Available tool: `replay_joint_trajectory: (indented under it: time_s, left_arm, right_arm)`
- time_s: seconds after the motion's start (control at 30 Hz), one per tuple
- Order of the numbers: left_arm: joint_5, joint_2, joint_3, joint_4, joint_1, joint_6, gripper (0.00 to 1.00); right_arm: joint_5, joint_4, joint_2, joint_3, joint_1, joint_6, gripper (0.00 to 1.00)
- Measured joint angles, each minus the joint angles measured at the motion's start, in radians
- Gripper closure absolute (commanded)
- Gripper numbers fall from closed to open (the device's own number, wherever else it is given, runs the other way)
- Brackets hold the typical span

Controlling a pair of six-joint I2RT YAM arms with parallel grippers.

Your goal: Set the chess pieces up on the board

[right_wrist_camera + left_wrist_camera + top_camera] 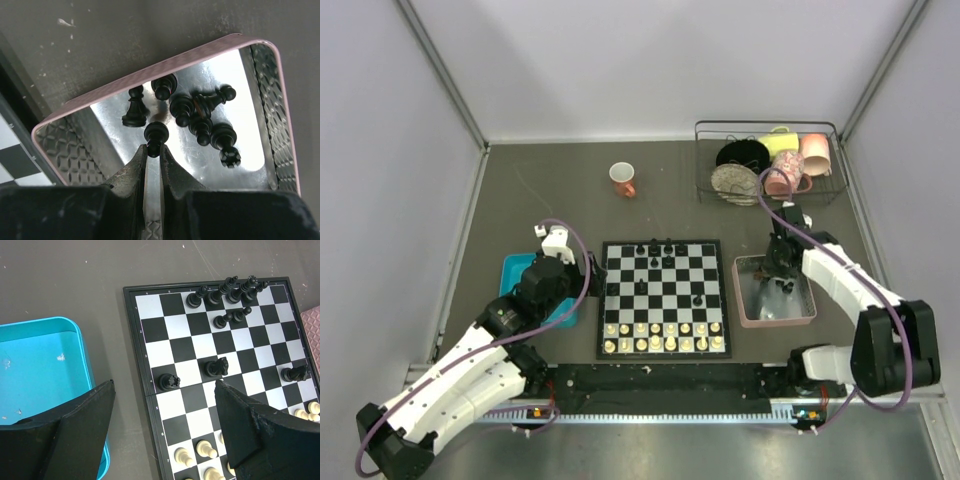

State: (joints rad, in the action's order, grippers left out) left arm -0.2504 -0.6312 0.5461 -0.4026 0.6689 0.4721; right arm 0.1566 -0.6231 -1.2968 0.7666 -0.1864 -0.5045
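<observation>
The pawn goes up from the tray in my right gripper next, over the board (670, 290) and down onto the square beside the black pawns, as that square is empty.
In the right wrist view, my right gripper (153, 148) is shut on the head of a black chess piece (156, 132), a pawn lying in the pink tray (150, 75). Several more black pieces (202, 122) lie beside it there. The board (670, 290) sits mid-table, with a few black pieces (655, 248) on its far rows and cream-white pieces (665, 335) along the near rows. My left gripper (164, 383) hangs open above the board's left edge, over a black rook (169, 381). A black knight (216, 366) stands nearby and another (294, 373) further right.
A teal tray (515, 268) lies left of the board under my left arm. A wire dish rack (770, 160) with cups and plates stands at the back right. A small red-and-white cup (623, 178) stands behind the board.
</observation>
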Motion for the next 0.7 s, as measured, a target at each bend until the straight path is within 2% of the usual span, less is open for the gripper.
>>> replay_joint_trajectory:
  time_s: [0.2,0.33,0.5,0.7]
  left_arm:
    - [0.0,0.001,0.0,0.0,0.0,0.0,0.15]
    - [0.001,0.002,0.0,0.0,0.0,0.0,0.15]
    - [0.001,0.003,0.0,-0.001,0.0,0.001,0.15]
    - [0.0,0.014,0.0,-0.001,0.0,0.0,0.14]
  right_arm:
    - [0.0,-0.082,0.103,0.069,-0.002,0.006,1.0]
    - [0.015,-0.131,0.117,0.182,-0.069,0.003,1.0]
    - [-0.003,-0.138,0.04,0.373,-0.258,0.0,1.0]
    - [-0.063,-0.11,-0.14,0.489,-0.384,-0.001,1.0]
